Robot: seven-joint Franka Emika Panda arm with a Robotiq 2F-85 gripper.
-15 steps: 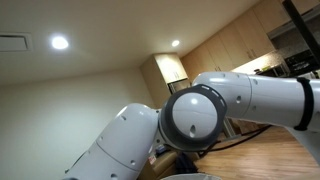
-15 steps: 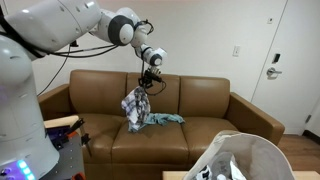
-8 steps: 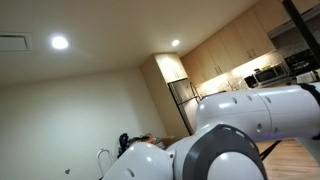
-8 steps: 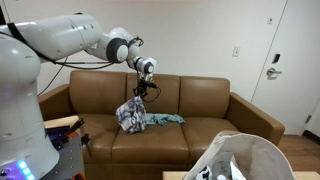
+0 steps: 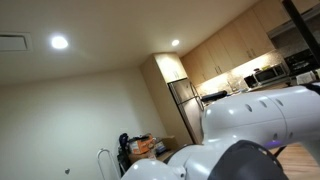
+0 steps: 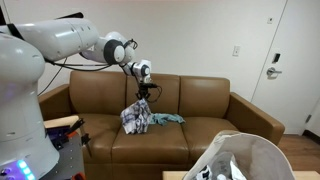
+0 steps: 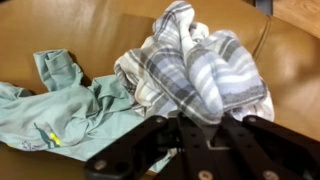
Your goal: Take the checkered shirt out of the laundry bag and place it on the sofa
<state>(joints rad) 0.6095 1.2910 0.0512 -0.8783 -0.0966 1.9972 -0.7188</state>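
Observation:
The shirt's lower folds lie on the sofa, so I will next bring the shirt down to the seat cushion beside the teal garment and open my gripper.
The checkered shirt is a grey and white bundle that hangs from my gripper over the brown sofa. Its lower folds rest on the seat cushion. In the wrist view the shirt bunches just ahead of my gripper, whose black fingers are shut on its cloth. The sofa leather lies right beneath. The white laundry bag stands open at the lower right, well away from the gripper.
A teal garment lies on the seat beside the shirt and also shows in the wrist view. A side table with an orange item stands by the sofa's arm. A door is behind. My arm blocks an exterior view.
My gripper has moved down and along the sofa with the shirt in it. The shirt hung free before and now piles onto the seat cushion.

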